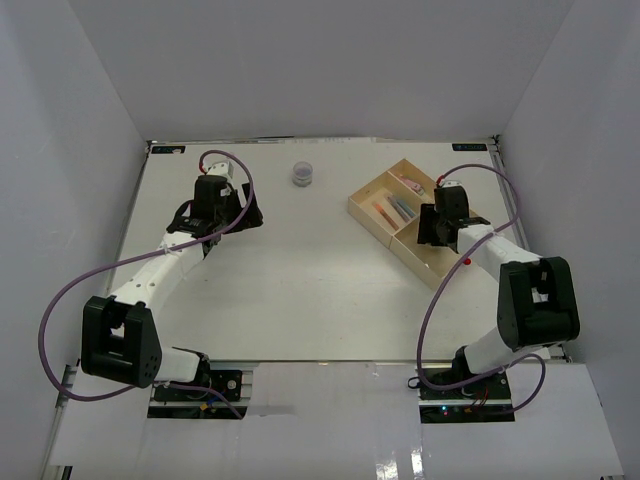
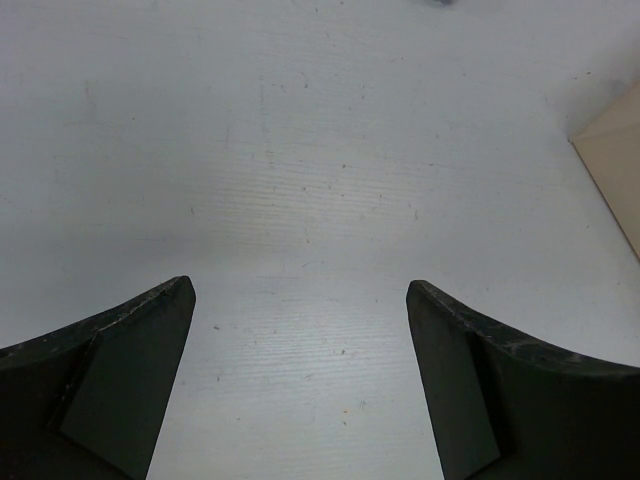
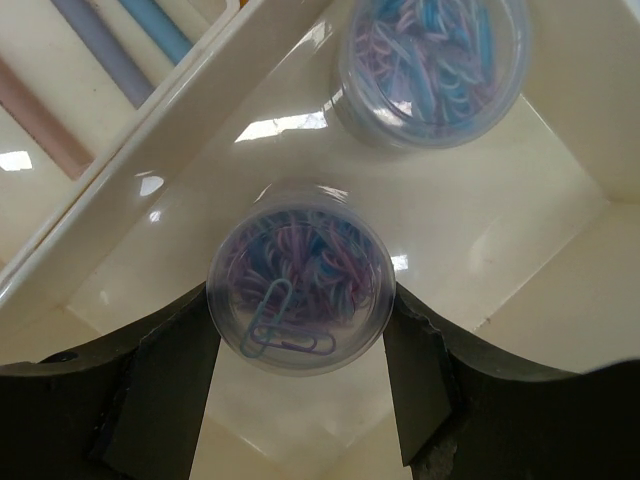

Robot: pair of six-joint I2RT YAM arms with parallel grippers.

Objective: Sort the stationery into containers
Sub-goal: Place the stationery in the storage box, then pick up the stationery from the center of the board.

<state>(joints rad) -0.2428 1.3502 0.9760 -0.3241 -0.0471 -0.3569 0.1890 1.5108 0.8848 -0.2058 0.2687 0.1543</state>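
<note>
My right gripper eases the held tub outward next to join its match and releases it. A free part of the tray's bottom [image 3: 305, 150] beside the second tub lies just outward of the gripper.
My right gripper [image 3: 300, 292] is shut on a small round clear tub of coloured paper clips [image 3: 298, 285], one finger on each side, inside an end compartment of the beige tray [image 3: 470, 230]. A second such tub [image 3: 430, 65] lies further in the same compartment. Pink, purple and blue pens [image 3: 95, 50] lie in the neighbouring compartment. In the top view the right gripper [image 1: 433, 228] is over the tray [image 1: 365, 200]. A third grey tub [image 1: 303, 174] stands on the table at the far middle. My left gripper [image 2: 300, 290] is open and empty above bare table, left of that tub.
The tray's corner [image 2: 615, 150] shows at the right edge of the left wrist view. White walls close the table at the back and on both sides. The left arm [image 1: 160, 265] stretches across the left half of the table.
</note>
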